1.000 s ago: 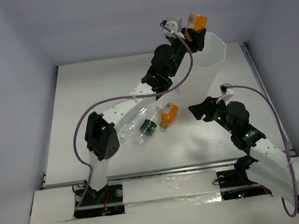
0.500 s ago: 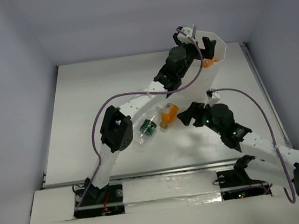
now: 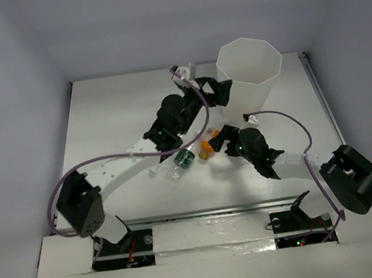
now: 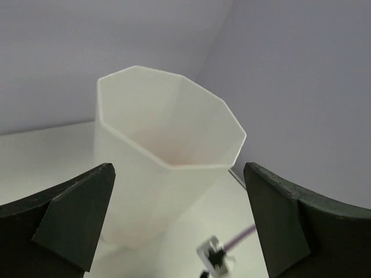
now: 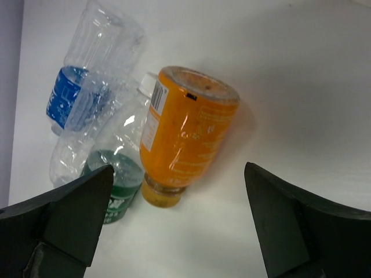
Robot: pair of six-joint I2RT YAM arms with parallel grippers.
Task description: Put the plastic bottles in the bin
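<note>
My right gripper is already beside the orange bottle. My left gripper will next swing back from the bin (image 3: 252,70) and go down onto the green label of the clear bottle (image 3: 185,158).
The bin (image 3: 252,70) stands tall at the back right of the table; in the left wrist view its octagonal rim (image 4: 168,165) fills the middle. My left gripper (image 3: 215,89) hangs open and empty just left of the bin, outside it. An orange bottle (image 3: 208,143) lies on the table, with a green-labelled clear bottle (image 3: 185,158) to its left. In the right wrist view the orange bottle (image 5: 185,133), green-labelled bottle (image 5: 113,185) and blue-labelled bottle (image 5: 87,87) lie together. My right gripper (image 3: 219,142) is open right beside the orange bottle, not touching it.
The left arm's forearm (image 3: 128,163) stretches across the bottles' left side. Purple cables loop over both arms. Grey walls close the table's back and sides. The table's raised edge (image 3: 310,69) runs just right of the bin.
My left gripper opened over the bin, let go of an orange bottle and drew back to the bin's left. My right gripper opened wider and moved left up to the orange bottle on the table.
</note>
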